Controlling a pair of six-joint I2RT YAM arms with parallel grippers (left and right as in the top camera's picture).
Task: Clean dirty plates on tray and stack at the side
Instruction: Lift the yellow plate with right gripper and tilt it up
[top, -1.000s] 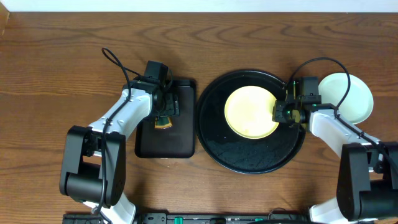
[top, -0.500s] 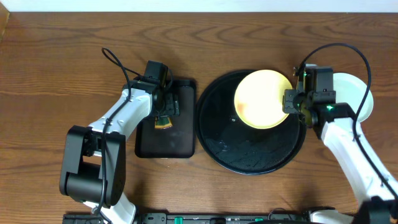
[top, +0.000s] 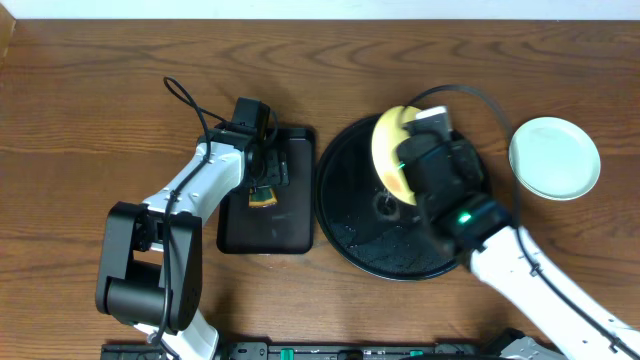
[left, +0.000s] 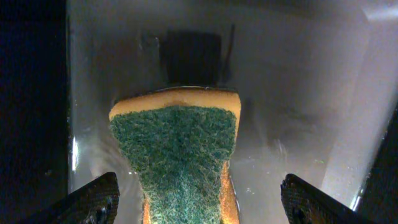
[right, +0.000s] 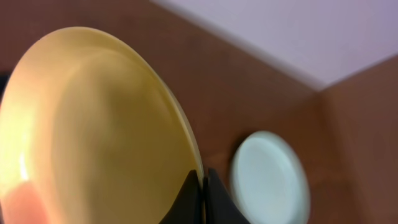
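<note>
The right gripper swings over next and lowers the yellow plate (right: 93, 130) flat onto the mint-green plate (right: 270, 178), which lies below, to the gripper's right in the overhead view.
My right gripper (right: 203, 186) is shut on the rim of the pale yellow plate (right: 93, 130) and holds it tilted on edge above the large round black tray (top: 350, 225); the plate shows in the overhead view (top: 388, 152). A mint-green plate (top: 555, 157) lies on the bare wood at the right, also in the right wrist view (right: 270, 174). My left gripper (left: 199, 202) is open, its fingers either side of a green-and-yellow sponge (left: 180, 155) on the rectangular black tray (top: 268, 215).
The left arm (top: 200, 180) reaches over the rectangular tray. The right arm (top: 480, 230) crosses the round tray's right half. A pale wall edge runs along the far side of the table.
My right gripper has lifted the yellow plate off the round tray, tipped it onto its edge and swung left over the tray. The mint plate at the right is now uncovered. The left arm is still.
</note>
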